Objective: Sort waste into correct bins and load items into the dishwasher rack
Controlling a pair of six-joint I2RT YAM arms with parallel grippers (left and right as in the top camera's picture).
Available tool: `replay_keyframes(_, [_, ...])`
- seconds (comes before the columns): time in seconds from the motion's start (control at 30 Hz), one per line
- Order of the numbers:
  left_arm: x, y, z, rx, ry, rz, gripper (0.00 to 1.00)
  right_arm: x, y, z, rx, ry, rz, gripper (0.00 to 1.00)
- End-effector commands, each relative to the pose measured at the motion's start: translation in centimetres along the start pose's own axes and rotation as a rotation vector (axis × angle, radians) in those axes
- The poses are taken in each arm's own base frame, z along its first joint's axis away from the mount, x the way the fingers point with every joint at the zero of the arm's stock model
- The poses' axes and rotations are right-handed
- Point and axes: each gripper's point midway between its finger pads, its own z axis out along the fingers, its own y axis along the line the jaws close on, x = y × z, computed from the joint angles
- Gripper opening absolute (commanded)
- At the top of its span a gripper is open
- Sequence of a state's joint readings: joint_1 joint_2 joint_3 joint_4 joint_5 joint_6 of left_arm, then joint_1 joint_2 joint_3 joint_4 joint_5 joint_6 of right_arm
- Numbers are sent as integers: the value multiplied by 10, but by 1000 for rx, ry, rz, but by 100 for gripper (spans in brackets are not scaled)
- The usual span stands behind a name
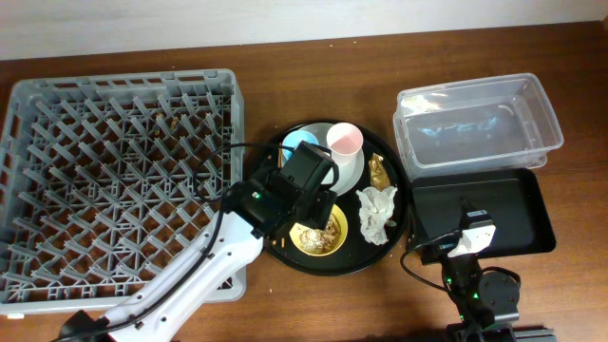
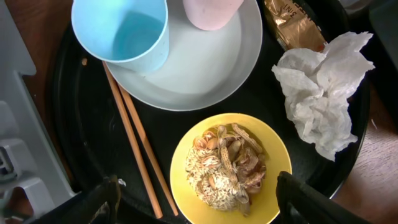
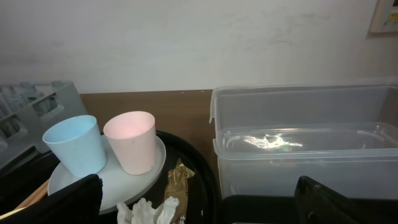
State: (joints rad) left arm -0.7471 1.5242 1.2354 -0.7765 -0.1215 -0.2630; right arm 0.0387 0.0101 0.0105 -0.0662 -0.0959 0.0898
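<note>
I will move my left gripper outward from above the yellow bowl (image 2: 273, 162) and then lower it to the blue cup's rim. The cup's rim is uncovered above the plate.
The grey dishwasher rack (image 1: 114, 180) stands at the left. A round black tray (image 1: 394, 242) holds a pale plate (image 2: 205, 68) with a blue cup (image 2: 121, 31) and a pink cup (image 2: 211, 12) on it. The tray also holds two chopsticks (image 2: 134, 143), a yellow bowl (image 2: 273, 162) of food scraps (image 2: 227, 165), a white napkin (image 2: 320, 87) and a gold wrapper (image 2: 292, 25). My left gripper (image 2: 196, 199) is open above the bowl, its fingers on either side. My right gripper (image 3: 199, 199) is open and empty over the shallow black tray (image 1: 518, 223), in front of the clear tub (image 3: 305, 155).
The rack's right wall (image 1: 237, 123) stands close to the round tray's left edge. The clear tub (image 1: 475, 123) sits directly behind the shallow black tray. A pale wall (image 3: 186, 43) runs along the back of the brown table.
</note>
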Motion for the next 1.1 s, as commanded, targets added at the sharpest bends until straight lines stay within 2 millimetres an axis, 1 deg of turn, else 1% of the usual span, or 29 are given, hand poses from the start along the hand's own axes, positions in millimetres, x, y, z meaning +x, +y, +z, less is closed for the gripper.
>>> replay_keyframes(0.0, [-13, 13, -1, -25, -37, -8, 72, 2, -1, 0, 5, 4, -2, 99])
replay_keyframes(0.03, [-18, 16, -1, -24, -53, -21, 66, 2, -1, 0, 5, 4, -2, 99])
replay_keyframes(0.07, [-30, 20, -2, 6, -91, -7, 57, 2, -1, 0, 5, 4, -3, 99])
replay_keyframes(0.1, [-43, 20, -3, 45, -137, 35, 43, 2, -1, 0, 5, 4, -3, 99])
replay_keyframes(0.13, [-60, 22, -5, 46, -206, 92, 34, 2, -2, 0, 5, 4, -2, 99])
replay_keyframes(0.17, [-77, 22, -9, 33, -276, 189, 34, 2, -2, 0, 5, 5, -2, 99])
replay_keyframes(0.2, [-83, 21, -8, 31, -302, 216, 34, 2, -1, 0, 5, 4, -2, 99])
replay_keyframes(0.23, [-85, 23, -2, 23, -300, 218, 41, 2, -1, 0, 5, 4, -3, 99])
replay_keyframes(0.27, [-84, 24, 11, 18, -283, 216, 47, 2, -2, 0, 5, 4, -2, 98])
replay_keyframes(0.3, [-84, 24, 23, 18, -271, 217, 48, 2, -2, 0, 5, 5, -2, 99])
replay_keyframes(0.33, [-84, 25, 45, 14, -256, 214, 49, 2, -1, 0, 5, 4, -3, 99])
replay_keyframes(0.37, [-83, 25, 59, 13, -245, 214, 48, 2, -1, 0, 5, 4, -3, 99])
replay_keyframes(0.4, [-79, 24, 79, 13, -222, 216, 49, 2, -2, 0, 5, 4, -3, 99])
replay_keyframes(0.43, [-73, 30, 95, 1, -193, 209, 49, 2, -2, 0, 5, 5, -2, 99])
replay_keyframes(0.47, [-68, 32, 105, -7, -170, 209, 49, 2, -2, 0, 5, 4, -3, 99])
replay_keyframes(0.5, [-63, 35, 111, -27, -151, 208, 48, 2, -2, 0, 5, 4, -2, 99])
replay_keyframes(0.6, [-52, 36, 116, -30, -104, 212, 47, 2, -1, 0, 5, 4, -2, 99])
replay_keyframes(0.63, [-47, 36, 117, -29, -84, 215, 39, 2, -1, 0, 5, 4, -2, 99])
replay_keyframes(0.73, [-42, 35, 117, -28, -67, 220, 27, 2, -1, 0, 5, 4, -2, 99])
replay_keyframes(0.77, [-44, 37, 114, -36, -75, 218, 22, 2, -2, 0, 5, 5, -2, 99])
replay_keyframes(0.8, [-49, 38, 108, -44, -91, 217, 19, 2, -1, 0, 5, 4, -3, 99])
replay_keyframes(0.83, [-55, 37, 97, -43, -117, 214, 2, 2, -2, 0, 5, 4, -2, 99])
replay_keyframes(0.87, [-67, 37, 75, -41, -170, 210, 1, 2, -1, 0, 5, 4, -3, 99])
replay_keyframes(0.9, [-80, 37, 44, -39, -235, 204, 1, 2, -2, 0, 5, 5, -2, 99])
replay_keyframes(0.93, [-86, 37, 23, -38, -274, 200, 1, 2, -1, 0, 5, 4, -3, 99])
replay_keyframes(0.97, [-90, 37, 1, -35, -310, 184, 1, 2, -1, 0, 5, 4, -2, 99])
replay_keyframes(1.0, [-94, 39, -37, -26, -372, 143, 1, 2, -2, 0, 5, 5, -2, 99])
replay_keyframes(1.03, [-92, 41, -67, -5, -414, 87, 1, 2, -2, 0, 5, 5, -2, 99])
replay_keyframes(1.07, [-88, 39, -89, 49, -434, 62, 1, 2, -1, 0, 5, 4, -3, 99])
